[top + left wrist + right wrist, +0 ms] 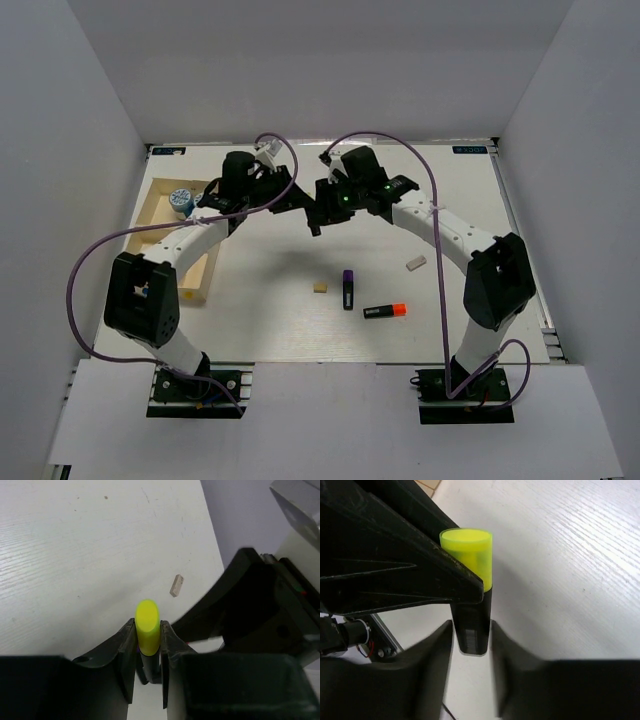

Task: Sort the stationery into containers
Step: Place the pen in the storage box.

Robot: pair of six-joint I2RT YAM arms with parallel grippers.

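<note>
My left gripper moves to the left in the top view next, then down over the beige plastic tray's near section (pixel 149 239) to release, as the highlighter hangs outside it.
A yellow-capped highlighter (pixel 148 625) hangs above the table between both grippers. My left gripper (pixel 148 636) is shut on its yellow cap, with both fingers pressed against it. My right gripper (pixel 471 630) is opening around the black body of the same highlighter (pixel 470 560). In the top view the left gripper (pixel 300 200) and the right gripper (pixel 322 210) meet at the back middle of the table. A purple-capped highlighter (pixel 348 290) and an orange-capped one (pixel 385 311) lie on the table. The beige plastic tray (pixel 150 205) stands at the left and holds a blue-and-white roll (pixel 181 199).
A tan eraser block (pixel 319 288) lies next to the purple highlighter, and a grey block (pixel 416 264) lies further right. The left arm reaches over the tray. White walls close in the table on three sides.
</note>
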